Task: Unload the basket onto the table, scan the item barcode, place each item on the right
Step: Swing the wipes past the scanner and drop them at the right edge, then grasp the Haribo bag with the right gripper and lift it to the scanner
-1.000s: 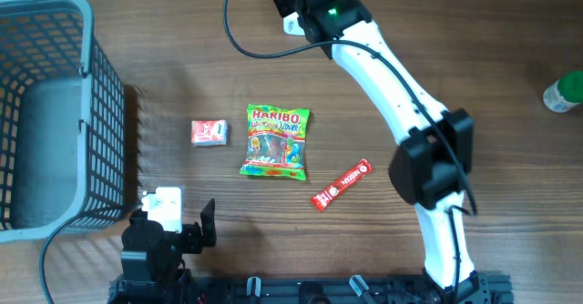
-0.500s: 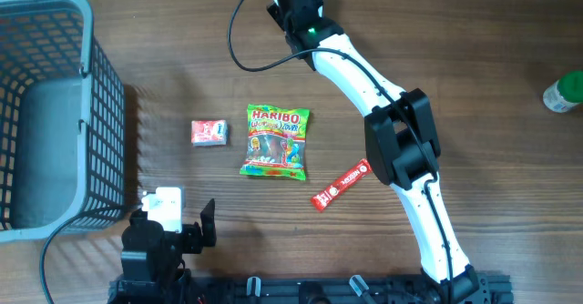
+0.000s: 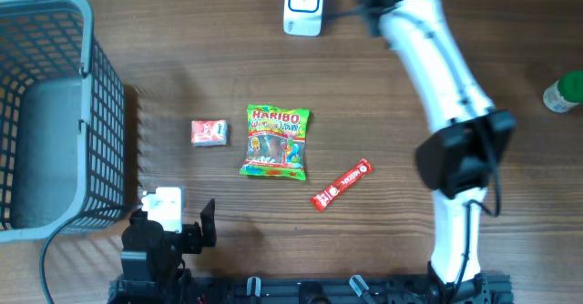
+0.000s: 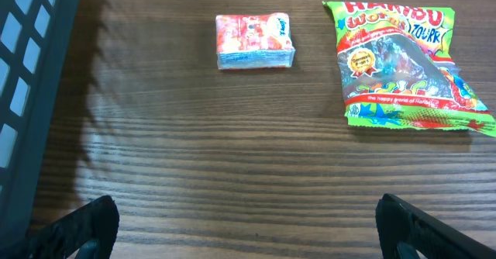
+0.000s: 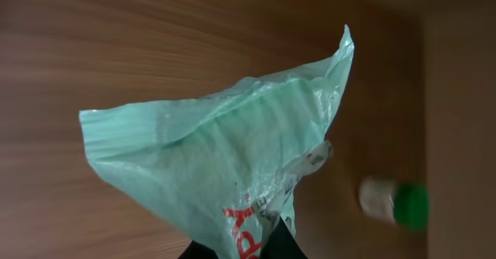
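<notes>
The tabletop (image 3: 525,78) next to the green-capped bottle is clear, so I need to move my right gripper to the right in the overhead view, lower it there and let go of the packet.
A pale green plastic packet (image 5: 225,158) with red print fills the right wrist view, and my right gripper (image 5: 240,251) is shut on its lower end. In the overhead view the right arm (image 3: 437,58) reaches past the top edge, so its gripper and the packet are out of sight there. A white barcode scanner (image 3: 303,4) lies at the top centre, just left of that arm. My left gripper (image 4: 248,228) is open and empty, low over the table near the front edge. Ahead of it lie a small red-and-white pack (image 4: 254,40) and a Haribo bag (image 4: 403,65).
A grey mesh basket (image 3: 50,113) stands at the far left. A red snack bar (image 3: 342,184) lies right of the Haribo bag (image 3: 276,142). A green-capped bottle (image 3: 565,93) sits at the right edge, blurred in the right wrist view (image 5: 395,203).
The right arm has swung from the top centre toward the right, uncovering the white scanner. The left arm and the items on the table have not moved.
</notes>
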Controlling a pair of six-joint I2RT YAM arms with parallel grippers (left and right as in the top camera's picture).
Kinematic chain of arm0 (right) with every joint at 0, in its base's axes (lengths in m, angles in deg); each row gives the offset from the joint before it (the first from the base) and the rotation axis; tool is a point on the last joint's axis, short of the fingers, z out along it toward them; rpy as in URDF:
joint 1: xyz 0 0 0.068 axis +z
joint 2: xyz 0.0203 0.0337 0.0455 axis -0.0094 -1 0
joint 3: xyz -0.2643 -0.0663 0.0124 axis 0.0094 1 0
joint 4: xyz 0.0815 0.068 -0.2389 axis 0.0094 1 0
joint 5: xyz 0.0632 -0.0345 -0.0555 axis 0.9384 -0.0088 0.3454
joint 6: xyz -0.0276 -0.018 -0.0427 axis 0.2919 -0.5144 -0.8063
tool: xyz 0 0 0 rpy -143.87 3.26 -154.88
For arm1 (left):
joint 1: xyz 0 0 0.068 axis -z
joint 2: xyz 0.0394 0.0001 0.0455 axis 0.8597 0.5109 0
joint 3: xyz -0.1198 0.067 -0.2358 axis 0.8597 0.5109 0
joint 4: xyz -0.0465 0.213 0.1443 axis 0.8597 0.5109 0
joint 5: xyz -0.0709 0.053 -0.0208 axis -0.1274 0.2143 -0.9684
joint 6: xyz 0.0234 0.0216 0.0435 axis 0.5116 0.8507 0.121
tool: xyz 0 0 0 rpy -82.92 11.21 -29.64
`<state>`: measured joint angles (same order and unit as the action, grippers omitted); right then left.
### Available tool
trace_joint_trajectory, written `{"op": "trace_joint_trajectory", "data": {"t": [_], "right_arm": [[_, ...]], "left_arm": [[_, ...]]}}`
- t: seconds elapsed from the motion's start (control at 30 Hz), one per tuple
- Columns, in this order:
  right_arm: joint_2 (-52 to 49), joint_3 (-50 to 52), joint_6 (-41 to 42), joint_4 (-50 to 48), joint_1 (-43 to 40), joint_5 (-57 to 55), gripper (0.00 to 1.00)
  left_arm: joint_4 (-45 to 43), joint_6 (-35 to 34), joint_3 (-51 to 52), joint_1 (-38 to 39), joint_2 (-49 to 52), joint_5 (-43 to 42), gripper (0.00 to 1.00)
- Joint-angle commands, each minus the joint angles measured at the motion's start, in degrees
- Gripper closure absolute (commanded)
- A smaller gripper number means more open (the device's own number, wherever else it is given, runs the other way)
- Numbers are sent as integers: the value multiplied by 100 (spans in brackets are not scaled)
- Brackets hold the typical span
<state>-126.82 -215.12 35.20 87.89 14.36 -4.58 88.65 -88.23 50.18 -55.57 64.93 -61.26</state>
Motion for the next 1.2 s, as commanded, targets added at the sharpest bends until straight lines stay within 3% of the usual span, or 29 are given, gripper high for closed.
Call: {"op": "trace_joint_trajectory", "data": {"t": [0.0, 0.13, 0.27, 0.3, 0.37, 0.4, 0.43, 0.5, 0.63, 0.77, 0.9, 1.03, 1.17], "right_arm": [[-81, 496, 695, -339, -1224, 516, 96], [-319, 1401, 358, -1403, -2441, 911, 95], [-374, 1744, 407, -1792, -3143, 1311, 95], [-358, 1696, 417, -1867, -3300, 1716, 81], [-354, 1484, 415, -1814, -3418, 1978, 44], [-345, 1298, 417, -1679, -3434, 1891, 14], [-343, 1139, 422, -1547, -3432, 1851, 1], [-267, 691, 721, -1185, -3362, 2083, 1], [149, -138, 866, -238, -2826, 4172, 0], [525, -151, 868, 1008, -1679, 5713, 0], [522, 151, 844, 1707, -264, 5681, 0], [511, 804, 896, 1270, 1213, 5154, 0], [511, 1902, 1825, 566, 2072, 4677, 0]], "left_arm": [[-9, 87, 13, 11, -4, 15, 0], [-9, 87, 13, 11, -4, 15, 0], [-9, 87, 13, 11, -4, 15, 0], [-9, 87, 13, 11, -4, 15, 0], [-9, 87, 13, 11, -4, 15, 0], [-9, 87, 13, 11, -4, 15, 0], [-9, 87, 13, 11, -4, 15, 0], [-9, 87, 13, 11, -4, 15, 0], [-9, 87, 13, 11, -4, 15, 0], [-9, 87, 13, 11, -4, 15, 0], [-9, 87, 13, 9, -4, 15, 0], [-9, 87, 13, 11, -4, 15, 0], [-9, 87, 13, 11, -4, 15, 0]]}}
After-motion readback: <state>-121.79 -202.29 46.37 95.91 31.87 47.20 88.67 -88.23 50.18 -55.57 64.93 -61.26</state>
